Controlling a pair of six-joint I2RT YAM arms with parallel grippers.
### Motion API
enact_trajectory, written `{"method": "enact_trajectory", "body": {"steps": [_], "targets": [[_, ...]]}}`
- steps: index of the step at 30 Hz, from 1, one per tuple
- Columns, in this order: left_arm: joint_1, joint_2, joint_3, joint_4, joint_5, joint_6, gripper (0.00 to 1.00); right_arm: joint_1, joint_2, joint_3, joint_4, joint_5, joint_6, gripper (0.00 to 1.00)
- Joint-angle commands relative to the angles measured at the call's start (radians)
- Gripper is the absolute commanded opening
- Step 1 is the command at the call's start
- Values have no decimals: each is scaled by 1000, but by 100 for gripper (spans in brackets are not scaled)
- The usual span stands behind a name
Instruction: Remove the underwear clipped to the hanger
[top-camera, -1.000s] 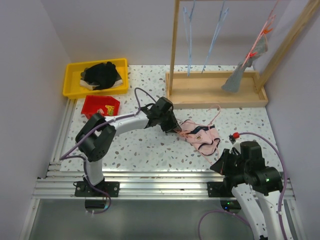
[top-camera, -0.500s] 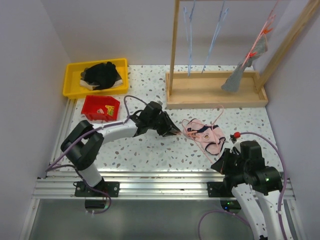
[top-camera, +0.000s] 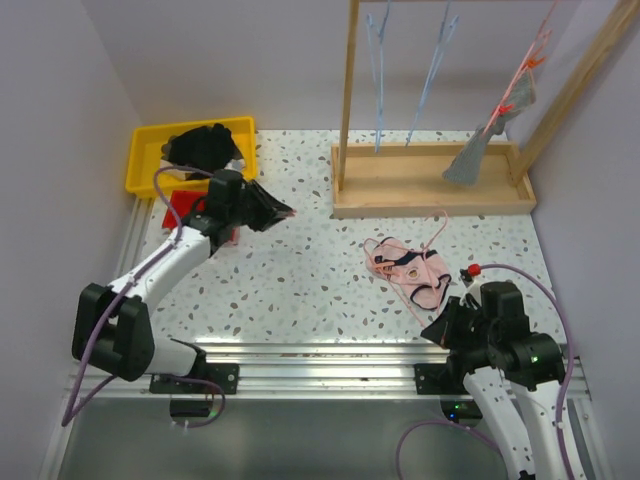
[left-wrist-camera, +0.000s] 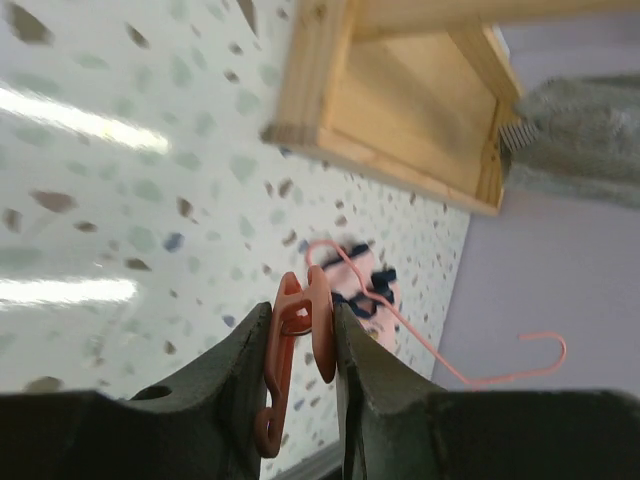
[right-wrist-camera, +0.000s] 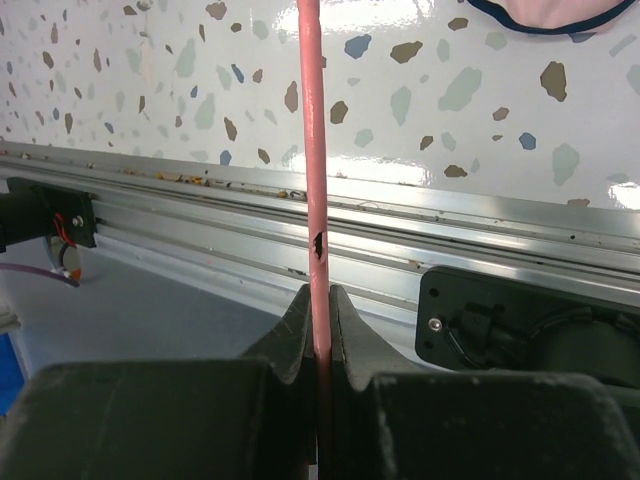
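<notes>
The salmon-red clip is off the underwear. I will swing my left gripper to the left in the top view, over the red bin (top-camera: 184, 203), and release it.
The pale pink underwear (top-camera: 408, 270) with dark trim lies on the table, tangled in a pink wire hanger (top-camera: 436, 228). My right gripper (top-camera: 438, 330) is shut on the hanger's rod (right-wrist-camera: 312, 150) near the table's front edge. The underwear's edge shows at the top of the right wrist view (right-wrist-camera: 545, 8). My left gripper (top-camera: 284, 212) is shut on a loose orange clip (left-wrist-camera: 298, 335) and holds it above the table beside the red bin. The underwear (left-wrist-camera: 365, 290) and the hanger (left-wrist-camera: 450, 370) lie far beyond it. The grey underwear (top-camera: 478, 152) hangs clipped to a hanger at the rack's right end.
A yellow bin (top-camera: 140, 180) at the back left holds a black clothing heap (top-camera: 205, 148). A red bin (top-camera: 183, 207) sits in front of it. A wooden rack (top-camera: 430, 190) stands at the back with two blue hangers (top-camera: 378, 80). The red plug of my right arm's cable (top-camera: 470, 271) sits by the hanger's right end.
My left arm pulled the clip off the pink underwear and swung far left to the red bin. The underwear and hanger shifted slightly right. The right gripper kept its hold.
</notes>
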Motion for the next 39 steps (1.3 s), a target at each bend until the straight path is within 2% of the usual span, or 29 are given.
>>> {"method": "enact_trajectory", "body": {"steps": [1,5,8,11,13,16,20,26,29,30,31,32,37,39], "targets": [[148,-28,13,-76,-24,152,0,-1,-9,-7,-19,-19,13,0],[325,49,99,6,-11,198,0,-1,-6,-16,-19,-27,11,0],[397,141,172,66,42,178,0,-1,3,-12,-23,-25,7,0],[428,210,289,-84,17,198,0,-1,9,-6,-39,-13,-4,0],[433,210,317,-177,-51,221,0,-3,9,-6,-37,-14,-1,0],[474,186,294,-205,-112,252,0,-1,12,-18,-25,-23,5,0],[578,216,284,-246,-99,284,0,-1,26,-35,-5,-37,8,0],[601,230,281,-267,-92,325,0,-1,37,-36,-5,-45,7,0],[604,245,284,-254,-54,330,25,-1,41,-35,-5,-46,1,0],[604,247,286,-257,-47,330,44,-1,40,-35,-3,-46,0,0],[604,244,283,-266,-44,330,52,0,41,-33,-3,-46,0,0],[604,238,281,-271,-47,328,65,0,43,-32,-3,-46,-1,0],[578,150,237,-280,1,327,82,0,31,-33,-7,-46,-1,0],[539,115,223,-288,6,333,83,0,28,-35,-3,-46,0,0]]}}
